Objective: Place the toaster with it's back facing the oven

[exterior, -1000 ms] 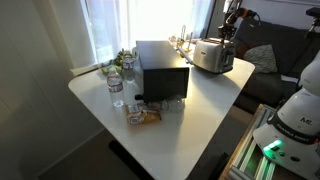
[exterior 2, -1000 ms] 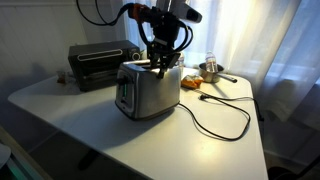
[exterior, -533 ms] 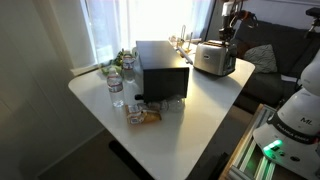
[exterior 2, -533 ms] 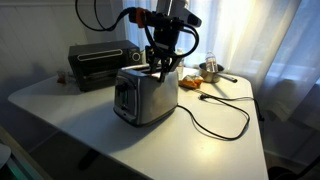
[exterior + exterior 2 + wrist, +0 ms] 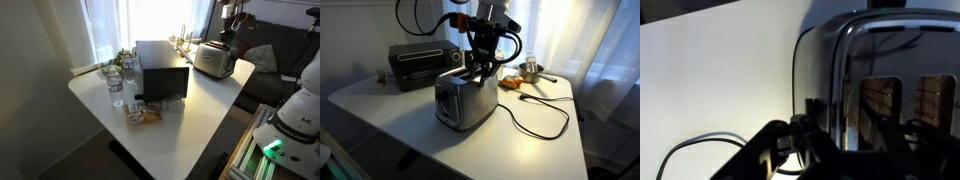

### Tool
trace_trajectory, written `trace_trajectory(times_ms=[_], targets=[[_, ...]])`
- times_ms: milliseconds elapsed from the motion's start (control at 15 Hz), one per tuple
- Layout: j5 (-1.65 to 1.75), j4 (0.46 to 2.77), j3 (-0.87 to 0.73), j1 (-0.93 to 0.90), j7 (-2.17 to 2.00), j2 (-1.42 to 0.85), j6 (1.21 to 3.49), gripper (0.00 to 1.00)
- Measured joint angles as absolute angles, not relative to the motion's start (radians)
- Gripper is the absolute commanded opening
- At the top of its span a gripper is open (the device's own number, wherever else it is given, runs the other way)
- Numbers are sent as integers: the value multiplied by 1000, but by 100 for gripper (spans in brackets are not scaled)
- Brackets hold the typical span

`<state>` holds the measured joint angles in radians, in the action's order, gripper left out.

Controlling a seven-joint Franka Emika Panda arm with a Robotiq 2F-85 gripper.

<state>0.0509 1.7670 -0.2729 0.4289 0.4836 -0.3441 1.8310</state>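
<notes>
The gripper shifts the toaster sideways to the tabletop by the oven next. It turns the toaster's lever end away so its back faces the oven, then releases.
The silver two-slot toaster [image 5: 465, 97] stands on the white table, in front of the black toaster oven [image 5: 420, 62]. Both also show in an exterior view, the toaster [image 5: 213, 58] to the right of the oven [image 5: 162, 68]. My gripper [image 5: 478, 68] reaches down onto the toaster's top and grips its wall at a slot. In the wrist view the dark fingers [image 5: 840, 150] straddle the toaster's [image 5: 890, 70] shiny side wall. The toaster's black cord [image 5: 535, 125] trails over the table.
Water bottles [image 5: 117, 88] and a snack packet [image 5: 145, 116] are near the oven's front. A metal saucepan [image 5: 530, 71] and orange items [image 5: 510, 85] lie behind the toaster. The table edge [image 5: 215, 120] is close to the toaster.
The toaster has turned a little on the table with my gripper on it, its narrow lever end swinging more toward the camera. The oven has not moved.
</notes>
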Motion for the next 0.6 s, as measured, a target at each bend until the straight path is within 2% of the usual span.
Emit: trace_trajectory(times_ms=[600], targets=[[114,1811,-218,415,753,-331,1900,19]])
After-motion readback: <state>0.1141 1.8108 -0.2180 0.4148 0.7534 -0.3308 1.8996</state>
